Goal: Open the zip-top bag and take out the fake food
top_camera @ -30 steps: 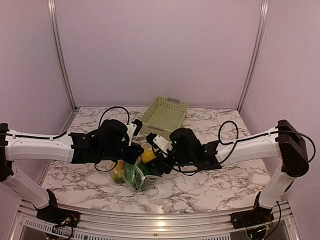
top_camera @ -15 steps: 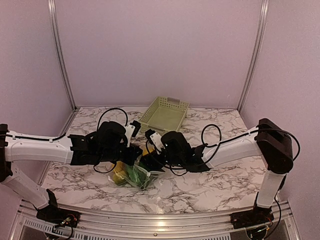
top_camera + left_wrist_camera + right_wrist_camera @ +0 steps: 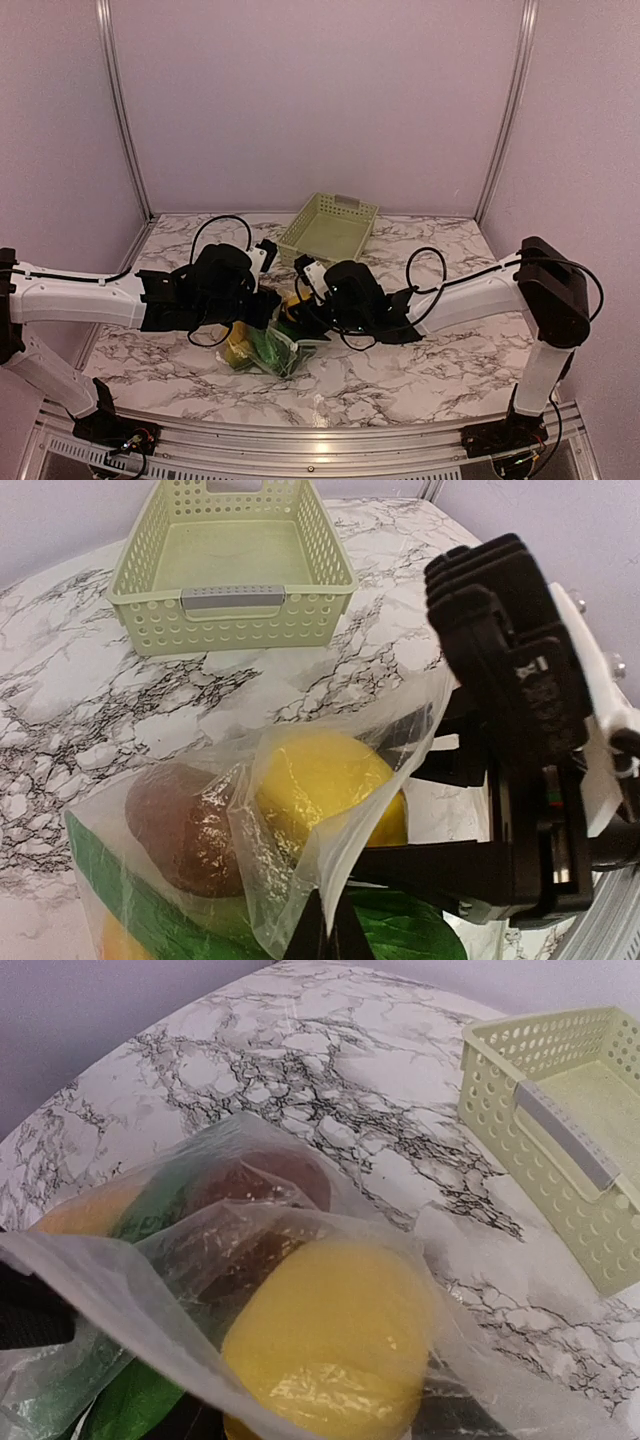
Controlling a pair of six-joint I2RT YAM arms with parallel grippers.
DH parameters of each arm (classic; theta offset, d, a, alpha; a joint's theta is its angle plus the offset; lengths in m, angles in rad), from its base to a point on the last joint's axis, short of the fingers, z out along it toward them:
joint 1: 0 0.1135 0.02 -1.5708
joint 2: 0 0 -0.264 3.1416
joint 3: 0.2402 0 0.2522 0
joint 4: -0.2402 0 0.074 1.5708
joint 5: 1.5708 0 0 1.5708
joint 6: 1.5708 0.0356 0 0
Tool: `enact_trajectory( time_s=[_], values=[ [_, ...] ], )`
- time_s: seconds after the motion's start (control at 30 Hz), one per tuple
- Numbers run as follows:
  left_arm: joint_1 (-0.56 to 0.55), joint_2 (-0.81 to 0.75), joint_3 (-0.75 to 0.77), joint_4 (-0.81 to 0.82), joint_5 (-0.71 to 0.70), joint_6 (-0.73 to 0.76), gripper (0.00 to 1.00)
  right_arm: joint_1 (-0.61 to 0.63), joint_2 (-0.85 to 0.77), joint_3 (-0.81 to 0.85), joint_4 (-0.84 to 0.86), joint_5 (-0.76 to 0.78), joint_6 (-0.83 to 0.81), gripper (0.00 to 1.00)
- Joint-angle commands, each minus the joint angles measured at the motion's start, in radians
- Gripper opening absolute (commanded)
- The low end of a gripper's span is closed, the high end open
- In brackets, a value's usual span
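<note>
My right gripper will next lift the lemon (image 3: 315,780) clear of the bag, swing outward, then lower and release it on the empty basket's bottom, outward of the gripper.
The clear zip-top bag (image 3: 268,348) lies near the table's front, between my two grippers. My left gripper (image 3: 267,307) is shut on the bag's upper plastic edge (image 3: 345,875) and holds the mouth open. The yellow lemon (image 3: 315,780) sits at the mouth, with the brown piece (image 3: 185,825), a green leaf (image 3: 410,930) and the green pod (image 3: 130,910) behind and below it. My right gripper (image 3: 296,317) reaches into the mouth. Its fingers (image 3: 430,865) stand on either side of the lemon (image 3: 330,1350) and close on it, partly under the bag's film.
The pale green slotted basket (image 3: 330,226) stands behind the bag at the back middle, with nothing in it. It also shows in the left wrist view (image 3: 230,598) and the right wrist view (image 3: 560,1130). Marble tabletop (image 3: 420,370) lies around the bag.
My right gripper has moved left, in to the bag's mouth and the lemon. The left gripper has kept its hold on the bag's edge and barely moved.
</note>
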Motion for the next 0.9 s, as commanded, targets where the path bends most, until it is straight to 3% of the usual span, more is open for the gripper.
enact_trajectory(
  time_s=[0.0, 0.4, 0.57, 0.87],
  values=[
    [0.007, -0.006, -0.001, -0.030, -0.065, -0.016, 0.00, 0.006, -0.127, -0.039, -0.018, -0.051, 0.004, 0.36],
    [0.058, 0.019, 0.004, -0.052, -0.079, -0.032, 0.00, -0.001, -0.425, -0.159, -0.149, -0.241, -0.060, 0.34],
    [0.087, 0.021, -0.006, -0.047, -0.057, -0.040, 0.00, -0.093, -0.521, -0.147, -0.190, -0.267, -0.083, 0.34],
    [0.108, 0.004, -0.028, -0.051, -0.053, -0.051, 0.00, -0.280, -0.391, -0.013, -0.140, -0.264, -0.142, 0.34]
  ],
)
